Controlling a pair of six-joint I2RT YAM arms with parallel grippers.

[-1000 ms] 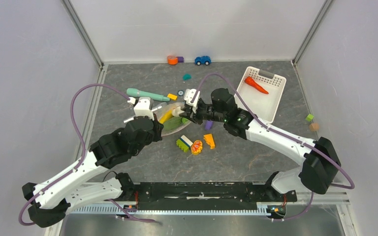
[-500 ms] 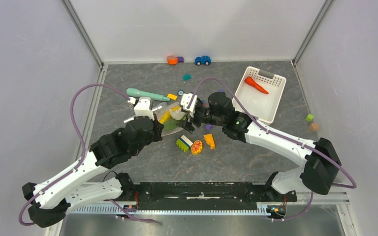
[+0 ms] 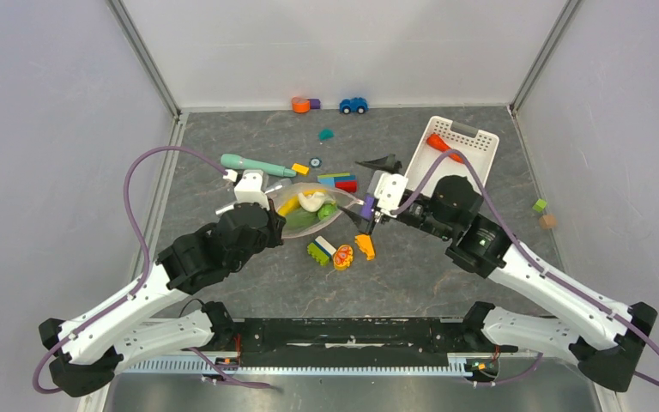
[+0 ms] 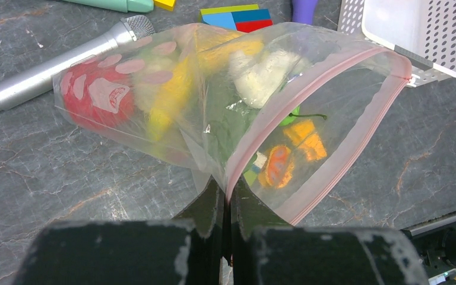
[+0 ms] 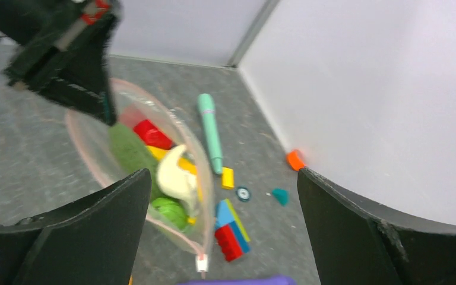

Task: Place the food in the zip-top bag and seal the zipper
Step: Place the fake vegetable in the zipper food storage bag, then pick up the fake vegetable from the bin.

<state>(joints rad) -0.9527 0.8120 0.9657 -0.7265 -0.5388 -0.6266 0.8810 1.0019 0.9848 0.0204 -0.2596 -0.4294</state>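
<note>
The carrot is still in the basket, outward of my right gripper. I will swing my right gripper to the right in the top view and down onto the carrot's far end (image 3: 435,141).
The zip-top bag (image 4: 154,127) lies on its side with its mouth gaping. Its pink zipper (image 4: 326,68) arches open. My left gripper (image 4: 228,191) is shut on the near mouth edge of the bag. Inside show a red tomato (image 4: 95,98), a yellow banana (image 4: 166,101), a beige piece (image 4: 261,71) and green food (image 5: 130,151). My right gripper (image 3: 359,189) hangs wide open just right of the bag (image 3: 309,210), holding nothing. An orange-red carrot (image 3: 438,142) lies in the white basket, partly behind the right arm.
The white basket (image 3: 470,131) stands at the back right. Building blocks (image 3: 336,181) lie behind the bag, and more blocks (image 3: 319,251) and orange pieces (image 3: 365,247) lie in front. A teal stick (image 3: 253,163), a silver microphone (image 4: 47,68) and a toy car (image 3: 353,105) lie around.
My right gripper has opened wide and drawn back to the right, away from the bag's mouth. The beige piece now lies inside the bag. The left gripper has held still.
</note>
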